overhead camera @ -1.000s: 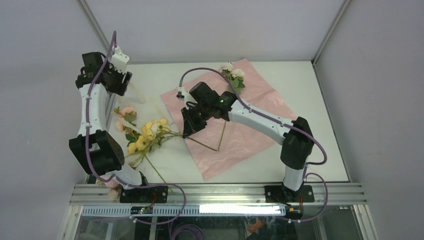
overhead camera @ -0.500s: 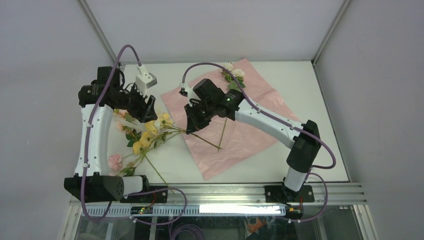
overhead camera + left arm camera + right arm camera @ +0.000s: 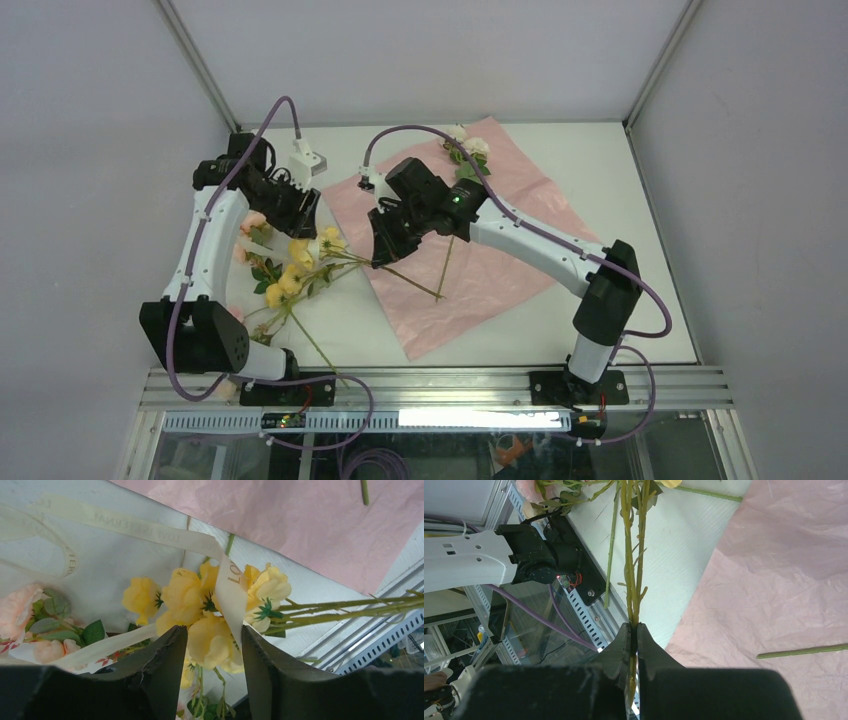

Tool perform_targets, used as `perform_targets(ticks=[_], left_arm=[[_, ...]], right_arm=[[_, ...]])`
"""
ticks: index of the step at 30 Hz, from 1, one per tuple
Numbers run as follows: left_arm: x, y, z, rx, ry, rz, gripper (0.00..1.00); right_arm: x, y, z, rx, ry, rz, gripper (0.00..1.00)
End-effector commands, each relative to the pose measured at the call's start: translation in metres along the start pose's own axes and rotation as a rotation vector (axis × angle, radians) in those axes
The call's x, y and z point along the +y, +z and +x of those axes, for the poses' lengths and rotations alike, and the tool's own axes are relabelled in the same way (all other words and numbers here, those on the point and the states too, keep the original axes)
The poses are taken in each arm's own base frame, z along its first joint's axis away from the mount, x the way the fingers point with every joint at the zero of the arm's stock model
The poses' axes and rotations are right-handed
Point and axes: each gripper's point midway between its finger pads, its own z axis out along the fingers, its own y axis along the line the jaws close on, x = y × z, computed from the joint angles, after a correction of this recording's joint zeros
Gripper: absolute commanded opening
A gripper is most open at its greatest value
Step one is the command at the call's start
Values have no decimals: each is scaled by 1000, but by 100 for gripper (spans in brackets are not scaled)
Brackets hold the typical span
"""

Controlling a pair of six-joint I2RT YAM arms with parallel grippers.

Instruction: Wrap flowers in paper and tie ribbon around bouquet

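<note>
My right gripper moves outward next, turning the yellow blooms toward the paper's far corner. It then releases the stems beside the white flowers (image 3: 468,144), which already lie there.
The flowers (image 3: 295,265) lie left of the paper, their yellow blooms (image 3: 190,597) on the white table and their long green stems (image 3: 631,555) running right. My right gripper (image 3: 380,250) is shut on those stems (image 3: 634,626) at the left edge of the pink paper (image 3: 500,250). My left gripper (image 3: 300,215) hovers open just above the yellow blooms (image 3: 214,630). The cream ribbon (image 3: 150,530) drapes over the blooms, and its end hangs between the jaws beside the right finger (image 3: 265,660). No wrapped bouquet shows.
A loose green stem (image 3: 443,262) lies on the paper. White flowers (image 3: 466,145) sit at the paper's far corner. Pink blooms (image 3: 30,610) with leaves lie left of the yellow ones. The slotted metal rail (image 3: 430,385) runs along the near edge.
The left arm swung in from the back left and came down over the yellow blooms, its jaws narrower than before. The right gripper shifted slightly farther back with the stems.
</note>
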Motion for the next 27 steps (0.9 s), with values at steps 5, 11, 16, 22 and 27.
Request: perform_targets(ticks=[5,11,16,22,27], left_arm=[[12,11,-10,-21,8,-32,44],[-5,24,-5,17,32,17,44],[-10,29,-4,29,21,35,21],[-1,0,-31,-42,43,-59,0],[25,-57,-66,-146,55,-251,0]], right_arm=[[12,-9,-17,-80,-54,-23,0],[11,-5,-17,-72,-52,-24,0],[10,-5,-17,-68,-57,-19,0],[1,-3,-11,-52,-41,8,0],[-14,3,1,-20,-9,43,0]])
